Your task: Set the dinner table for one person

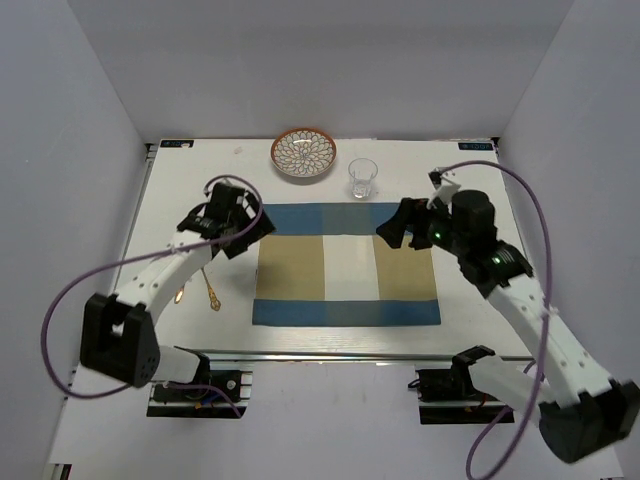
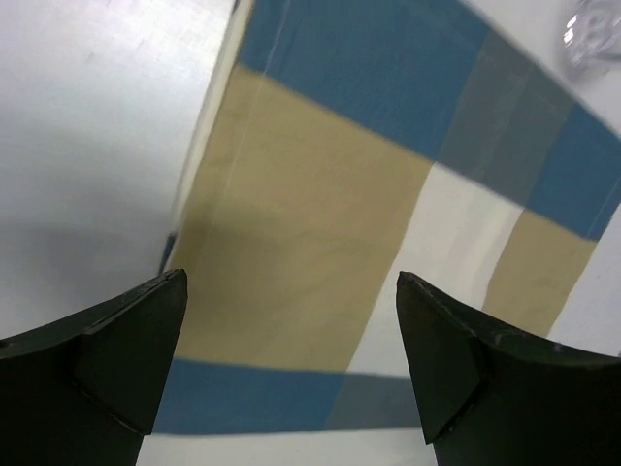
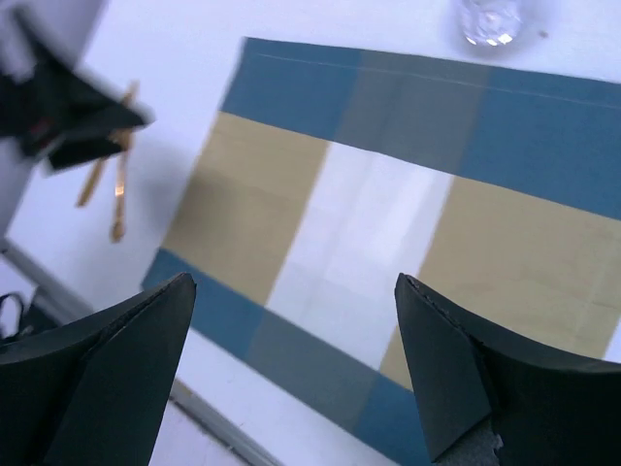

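Note:
My left gripper moves outward and down onto the patterned plate's near rim (image 1: 280, 168) next, as the plate sits outward of that gripper, still off the placemat (image 1: 346, 264).
The white dinner table (image 1: 180, 200) carries a blue-and-tan striped placemat (image 1: 346, 264) in its middle. At the far edge sit a patterned plate (image 1: 304, 154) and a clear glass (image 1: 362, 178). Gold cutlery (image 1: 212, 292) lies left of the placemat, partly under the left arm; it shows too in the right wrist view as gold cutlery (image 3: 118, 189). My left gripper (image 1: 252, 232) hangs open over the placemat's left edge, nothing between its fingers (image 2: 131, 345). My right gripper (image 1: 392, 228) hangs open above the placemat's right part, also holding nothing.
White walls close in the table on the left, back and right. A metal rail (image 1: 340, 355) runs along the near edge, with both arm bases in front of it. Purple cables loop beside each arm.

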You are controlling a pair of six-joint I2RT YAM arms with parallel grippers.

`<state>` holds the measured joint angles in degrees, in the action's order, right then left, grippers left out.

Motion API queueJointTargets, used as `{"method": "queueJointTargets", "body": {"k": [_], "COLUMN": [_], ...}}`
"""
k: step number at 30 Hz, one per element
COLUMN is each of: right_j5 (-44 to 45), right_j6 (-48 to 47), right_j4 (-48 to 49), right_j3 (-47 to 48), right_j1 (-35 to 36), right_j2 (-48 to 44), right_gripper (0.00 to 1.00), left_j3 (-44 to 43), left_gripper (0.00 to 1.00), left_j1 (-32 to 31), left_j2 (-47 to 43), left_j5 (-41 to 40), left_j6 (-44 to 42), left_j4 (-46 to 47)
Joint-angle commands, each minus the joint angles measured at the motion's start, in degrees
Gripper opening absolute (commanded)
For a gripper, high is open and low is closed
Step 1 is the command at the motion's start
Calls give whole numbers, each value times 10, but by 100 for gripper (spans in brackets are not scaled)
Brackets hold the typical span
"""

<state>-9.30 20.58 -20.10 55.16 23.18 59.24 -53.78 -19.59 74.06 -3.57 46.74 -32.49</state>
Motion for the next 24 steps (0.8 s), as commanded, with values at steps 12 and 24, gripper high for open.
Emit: {"method": "queueJointTargets", "body": {"k": [12,24], "right_j5": [-200,-283], "right_j6": [6,33], "right_j4": [-59,-38], "right_j3": [-80,-164], "right_j1": [0,0], "right_j2": [-227,-301], "right_gripper": [89,89], "left_j3": [-333,-518], "left_gripper": [98,98], "left_j1": [19,35], "left_j2": [321,522], "left_j5": [8,4], "left_j6": [57,76], "left_j4": [52,108]}}
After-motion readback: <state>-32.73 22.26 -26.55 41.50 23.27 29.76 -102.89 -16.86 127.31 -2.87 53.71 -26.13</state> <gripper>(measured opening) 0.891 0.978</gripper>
